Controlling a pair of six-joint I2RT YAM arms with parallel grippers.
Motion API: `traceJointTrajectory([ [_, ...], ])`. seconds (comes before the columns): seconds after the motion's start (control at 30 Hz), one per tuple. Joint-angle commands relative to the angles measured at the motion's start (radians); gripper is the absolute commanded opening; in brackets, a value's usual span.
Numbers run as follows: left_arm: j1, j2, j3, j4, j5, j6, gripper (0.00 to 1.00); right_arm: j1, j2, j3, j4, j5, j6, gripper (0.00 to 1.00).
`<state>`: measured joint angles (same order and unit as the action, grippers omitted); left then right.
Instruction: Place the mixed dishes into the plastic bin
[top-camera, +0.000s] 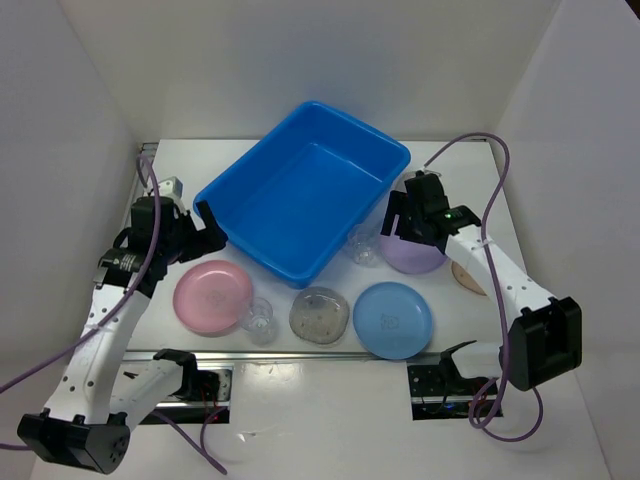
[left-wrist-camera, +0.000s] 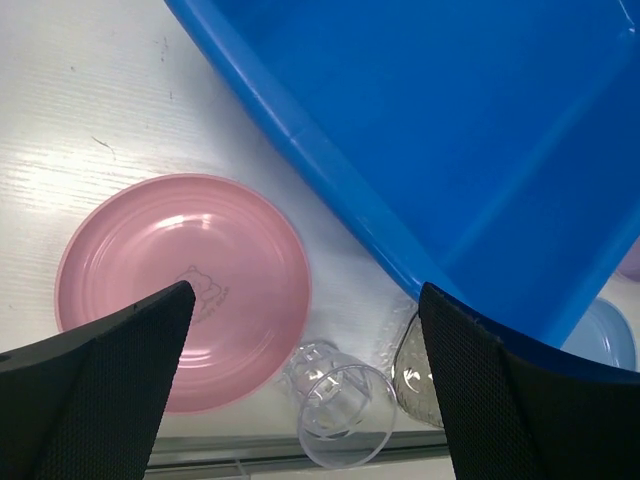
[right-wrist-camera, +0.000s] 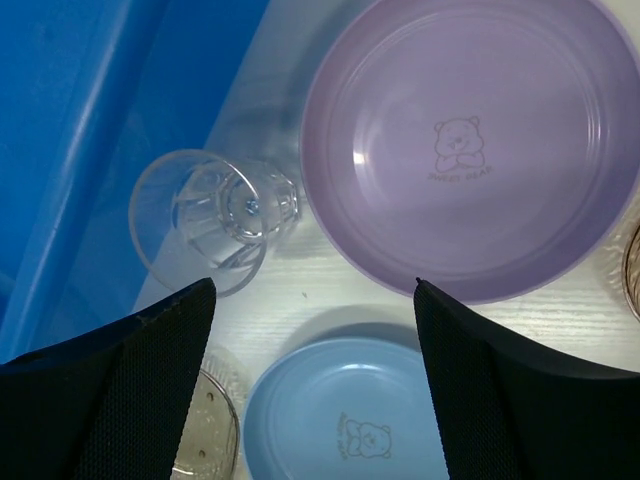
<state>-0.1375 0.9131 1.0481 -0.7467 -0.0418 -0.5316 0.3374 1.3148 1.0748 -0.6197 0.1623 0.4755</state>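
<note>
The right gripper moves down and toward the bin (top-camera: 305, 195) next, straddling the rim of the clear cup (top-camera: 371, 249) by the lavender plate, since the cup's opening leaves room inside.
The blue plastic bin (top-camera: 305, 195) stands empty at the table's middle back. In front of it lie a pink plate (top-camera: 212, 296), a clear cup (top-camera: 262, 320) standing upright, a speckled plate (top-camera: 320, 314) and a blue plate (top-camera: 392, 319). A lavender plate (top-camera: 412, 255), a second clear cup (top-camera: 364, 245) and a tan plate (top-camera: 468, 276) lie at the right. My left gripper (top-camera: 208, 232) is open and empty, above the table between the pink plate (left-wrist-camera: 180, 290) and the bin's near wall (left-wrist-camera: 330, 190). My right gripper (top-camera: 398, 228) is open and empty over the lavender plate's (right-wrist-camera: 470, 150) near edge.
White walls enclose the table on three sides. A metal rail (top-camera: 300, 354) runs along the front edge behind the arm bases. In the right wrist view the cup (right-wrist-camera: 215, 215) stands upright beside the bin's wall (right-wrist-camera: 80, 120), with the blue plate (right-wrist-camera: 345, 420) below.
</note>
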Motion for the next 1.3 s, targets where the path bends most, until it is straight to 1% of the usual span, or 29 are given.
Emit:
traceJointTrajectory([
  [0.0,0.001,-0.055,-0.008,0.03,0.045,-0.022,1.0,0.0,-0.019,-0.019,0.037,-0.021,0.005,0.85],
  [0.07,0.001,-0.085,-0.019,0.053,0.03,-0.048,1.0,0.0,0.01,-0.029,0.046,-0.058,0.015,0.82],
  [0.13,0.001,-0.094,-0.032,0.064,0.02,-0.059,1.0,0.0,0.035,-0.029,0.072,-0.082,0.024,0.74],
  [0.17,0.001,-0.103,-0.033,0.064,0.005,-0.059,1.0,0.0,0.066,-0.029,0.072,-0.083,0.034,0.61],
  [0.23,0.001,-0.114,-0.042,0.075,0.005,-0.068,1.0,0.0,0.093,-0.029,0.098,-0.095,0.034,0.5],
  [0.27,0.001,-0.114,-0.042,0.075,0.005,-0.077,1.0,0.0,0.118,-0.02,0.098,-0.095,0.034,0.4],
  [0.3,0.001,-0.123,-0.051,0.075,0.019,-0.077,1.0,0.0,0.127,-0.019,0.098,-0.095,0.034,0.37],
  [0.47,0.001,-0.123,-0.071,0.096,0.04,-0.077,1.0,0.0,0.175,-0.01,0.12,-0.095,0.034,0.37],
  [0.5,0.001,-0.123,-0.071,0.096,0.049,-0.077,1.0,0.0,0.188,-0.001,0.129,-0.115,0.034,0.37],
  [0.6,0.001,-0.132,-0.071,0.096,0.049,-0.077,1.0,0.0,0.158,-0.001,0.138,-0.115,0.043,0.42],
  [0.7,0.001,-0.132,-0.082,0.105,0.049,-0.077,1.0,0.0,0.158,0.013,0.138,-0.127,0.043,0.45],
  [0.93,0.001,-0.132,-0.092,0.106,0.049,-0.068,1.0,0.02,0.219,0.031,0.152,-0.162,0.052,0.45],
  [0.97,0.001,-0.132,-0.092,0.106,0.049,-0.068,1.0,0.029,0.23,0.031,0.152,-0.162,0.052,0.42],
  [1.1,0.001,-0.132,-0.102,0.106,0.049,-0.068,1.0,0.029,0.25,0.04,0.152,-0.162,0.052,0.42],
  [1.13,0.001,-0.132,-0.102,0.115,0.049,-0.068,1.0,0.029,0.265,0.04,0.161,-0.162,0.052,0.38],
  [1.2,0.001,-0.132,-0.102,0.115,0.04,-0.068,1.0,0.029,0.274,0.04,0.161,-0.162,0.052,0.33],
  [1.23,0.001,-0.132,-0.102,0.115,0.04,-0.068,1.0,0.029,0.285,0.04,0.161,-0.162,0.052,0.25],
  [1.27,0.001,-0.132,-0.112,0.115,0.04,-0.068,1.0,0.029,0.285,0.04,0.161,-0.162,0.052,0.19],
])
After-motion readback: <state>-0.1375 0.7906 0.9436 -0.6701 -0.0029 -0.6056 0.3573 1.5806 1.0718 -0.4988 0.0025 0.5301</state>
